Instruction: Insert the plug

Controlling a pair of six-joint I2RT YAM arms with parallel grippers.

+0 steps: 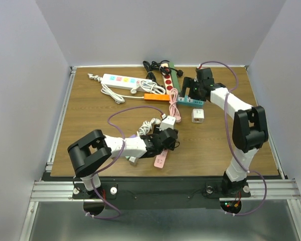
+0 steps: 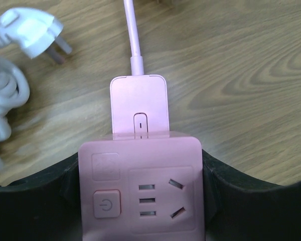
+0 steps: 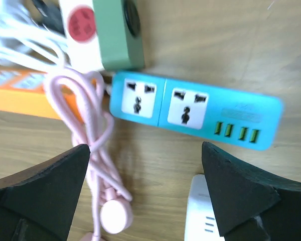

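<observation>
The white cube adapter (image 1: 197, 116) (image 3: 202, 213) is below my right gripper and nearer my base, so my right gripper will move back next and lower its open fingers around the adapter.
My left gripper (image 1: 163, 142) is shut on a pink cube adapter on the pink power strip (image 2: 140, 191) and clamps the cube's sides between the black fingers (image 2: 241, 201). The strip's socket face and power button point up, and it lies low on the wood in the top view (image 1: 160, 159). A white plug (image 2: 32, 32) with bare prongs lies on the table just beyond the strip, on a coiled white cable (image 1: 149, 125). My right gripper (image 1: 187, 92) is open and empty, hovering over the teal power strip (image 3: 190, 113). A round pink plug (image 3: 115, 217) on a coiled pink cable (image 3: 85, 125) lies between its fingers.
A white cube adapter (image 1: 197, 116) sits near the teal strip and shows in the right wrist view (image 3: 203, 216). At the back lie a white power strip (image 1: 119, 81), an orange strip (image 1: 156, 97), a green-and-white strip with red sockets (image 1: 168, 78) and black cables (image 1: 151, 68).
</observation>
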